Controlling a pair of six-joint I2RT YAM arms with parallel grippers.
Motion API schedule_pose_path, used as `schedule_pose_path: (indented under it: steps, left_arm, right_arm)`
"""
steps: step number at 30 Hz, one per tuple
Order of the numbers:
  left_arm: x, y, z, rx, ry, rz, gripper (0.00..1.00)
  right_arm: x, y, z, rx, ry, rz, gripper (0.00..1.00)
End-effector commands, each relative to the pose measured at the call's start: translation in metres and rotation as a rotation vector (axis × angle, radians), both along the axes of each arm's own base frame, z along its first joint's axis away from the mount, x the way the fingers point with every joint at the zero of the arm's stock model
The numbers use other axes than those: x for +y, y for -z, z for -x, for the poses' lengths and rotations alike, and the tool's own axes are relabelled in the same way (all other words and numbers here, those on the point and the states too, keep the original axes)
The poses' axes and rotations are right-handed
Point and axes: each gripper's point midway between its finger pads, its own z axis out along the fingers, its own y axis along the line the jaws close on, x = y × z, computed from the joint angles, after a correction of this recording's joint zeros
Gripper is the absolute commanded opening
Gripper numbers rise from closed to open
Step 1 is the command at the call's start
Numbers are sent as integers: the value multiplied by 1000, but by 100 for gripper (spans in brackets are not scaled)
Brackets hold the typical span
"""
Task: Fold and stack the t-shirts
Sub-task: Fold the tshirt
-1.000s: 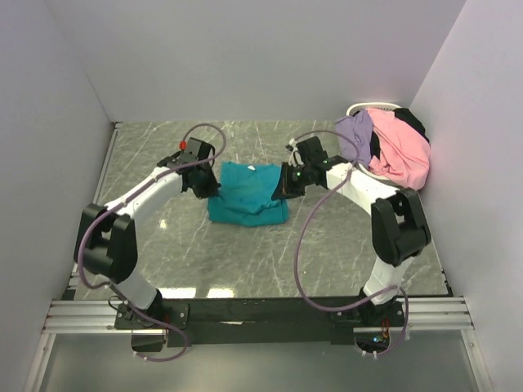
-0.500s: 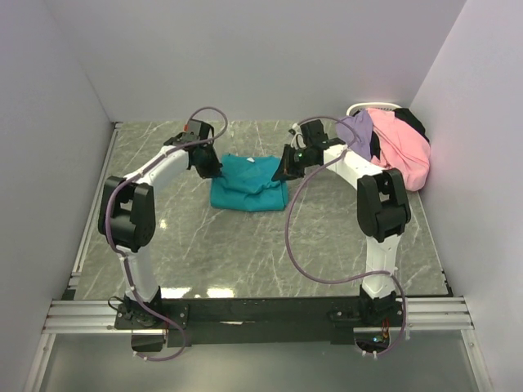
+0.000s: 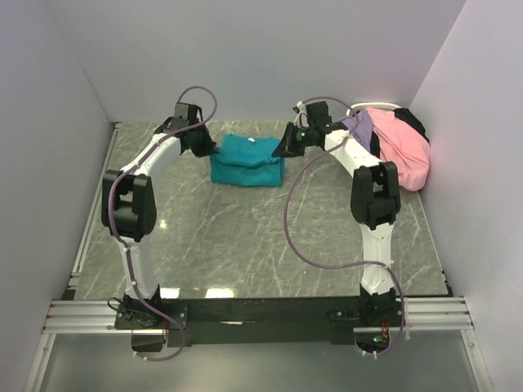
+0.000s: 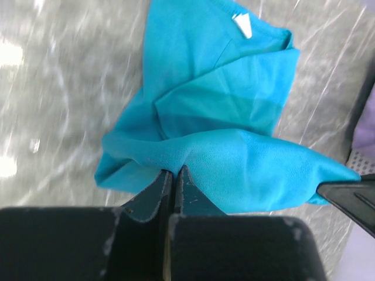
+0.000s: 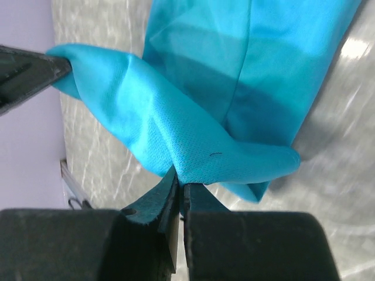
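Observation:
Next, my left gripper carries the pinched edge outward toward the uncovered collar end (image 3: 237, 140) (image 4: 205, 24) and releases the cloth over the shirt's body.
The teal t-shirt (image 3: 247, 161) lies partly folded on the marble table near the back wall. My left gripper (image 3: 211, 149) is shut on its left edge. In the left wrist view the cloth (image 4: 234, 117) is pinched between the closed fingers (image 4: 173, 171). My right gripper (image 3: 283, 151) is shut on the shirt's right edge. The right wrist view shows teal fabric (image 5: 205, 105) drawn up into its closed jaws (image 5: 180, 181). A fold of cloth stretches between the two grippers. A heap of pink (image 3: 400, 151), lavender (image 3: 357, 131) and black t-shirts sits at the back right.
A white wire-rimmed basket (image 3: 372, 107) holds the heap of shirts against the right wall. The table (image 3: 245, 237) is walled at the back and on both sides. Purple cables loop off both arms.
Both arms have reached further back, carrying the shirt's near edge toward the back wall. The shirt now lies shorter and closer to the wall.

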Motion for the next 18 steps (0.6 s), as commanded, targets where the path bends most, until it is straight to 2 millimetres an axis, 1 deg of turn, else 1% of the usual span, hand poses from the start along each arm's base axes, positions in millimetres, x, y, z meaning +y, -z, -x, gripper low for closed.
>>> schedule_pose_path:
  steps: [1, 2, 3, 4, 5, 6, 7, 8, 9, 10, 11, 12, 13, 14, 15, 16, 17, 18]
  left_arm:
    - [1, -19, -52, -149, 19, 71, 1]
    - [0, -22, -63, -177, 29, 90, 1]
    - [3, -24, -70, -186, 44, 108, 1]
    - [2, -23, -86, -212, 53, 112, 1]
    - [2, -24, -96, -231, 62, 120, 1]
    - [4, -27, -107, -258, 68, 130, 3]
    - [0, -22, -122, -279, 96, 160, 9]
    - [1, -19, -130, -287, 89, 171, 8]
    - [6, -24, -144, -334, 70, 183, 11]
    - [7, -10, -151, -341, 63, 192, 48]
    - [8, -8, -157, -361, 60, 208, 74]
    - [13, -5, -165, -392, 52, 248, 85]
    - [14, -3, -168, -412, 59, 274, 90]
    - [16, 0, -169, -414, 62, 291, 98]
    - [17, -1, -173, -427, 65, 281, 100]
    - [18, 8, -173, -419, 70, 267, 100]
    - [21, 9, -174, -417, 57, 247, 99]
    - [25, 6, -174, -425, 55, 225, 99]
  right_arm:
    - [-8, -12, -51, -66, 50, -57, 6]
    - [-8, -12, -61, -73, 65, -69, 6]
    - [-8, 8, -72, -45, 77, -80, 6]
    - [-11, -9, -91, -108, 88, -99, 7]
    - [-16, -7, -105, -122, 118, -92, 8]
    - [-20, 16, -119, -94, 153, -100, 9]
    - [-21, 5, -134, -144, 163, -148, 15]
    - [-24, 3, -142, -157, 157, -215, 20]
    - [-26, 16, -155, -152, 190, -261, 27]
    - [-30, 8, -164, -183, 202, -286, 55]
    - [-38, 8, -170, -193, 212, -315, 93]
    - [-40, 5, -177, -243, 225, -350, 99]
    - [-42, 2, -181, -268, 237, -349, 100]
    - [-46, 2, -185, -299, 242, -326, 100]
    - [-50, 0, -189, -321, 260, -306, 100]
    - [-52, -2, -190, -341, 263, -297, 100]
    - [-55, -12, -191, -377, 257, -281, 100]
    - [-54, -10, -187, -376, 248, -267, 100]
